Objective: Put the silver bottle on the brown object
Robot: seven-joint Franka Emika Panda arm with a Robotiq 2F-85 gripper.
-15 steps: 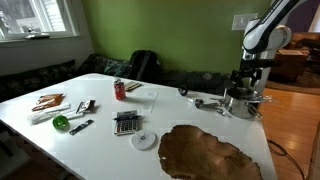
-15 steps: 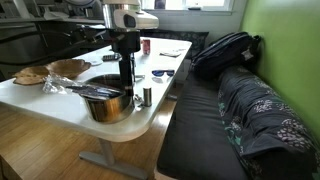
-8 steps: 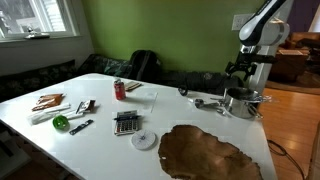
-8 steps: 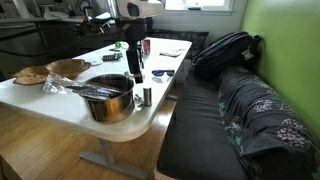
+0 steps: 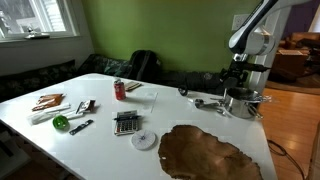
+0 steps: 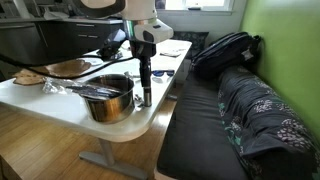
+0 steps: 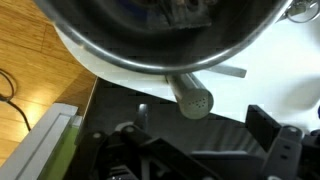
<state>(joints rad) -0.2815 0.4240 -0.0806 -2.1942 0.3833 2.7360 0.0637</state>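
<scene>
My gripper is going down next onto the silver bottle's upper part (image 6: 147, 87) (image 7: 195, 101) and a bit away from the pot, because the bottle's cap is close to the pot's rim.
The silver bottle (image 6: 147, 96) stands upright by the table's rounded edge, right next to the steel pot (image 6: 108, 98). In the wrist view its round cap (image 7: 192, 100) shows just below the pot's rim. My gripper (image 6: 146, 80) hangs directly above the bottle, open and empty. In the wrist view the gripper's (image 7: 200, 120) dark fingers sit spread on either side of the cap. In an exterior view the gripper (image 5: 237, 82) is beside the pot (image 5: 243, 101), and I cannot pick out the bottle there. The brown object (image 5: 205, 152) lies flat near the table's front, and it also shows in an exterior view (image 6: 68, 67).
A metal utensil (image 5: 200, 101) lies left of the pot. A red can (image 5: 120, 90), a calculator (image 5: 126, 123), a white disc (image 5: 145, 139) and small items sit further along the table. A dark couch with a bag (image 6: 222, 52) runs beside the table's edge.
My gripper has moved from over the pot sideways to a spot above the silver bottle, and a little lower. The bottle and pot have not moved.
</scene>
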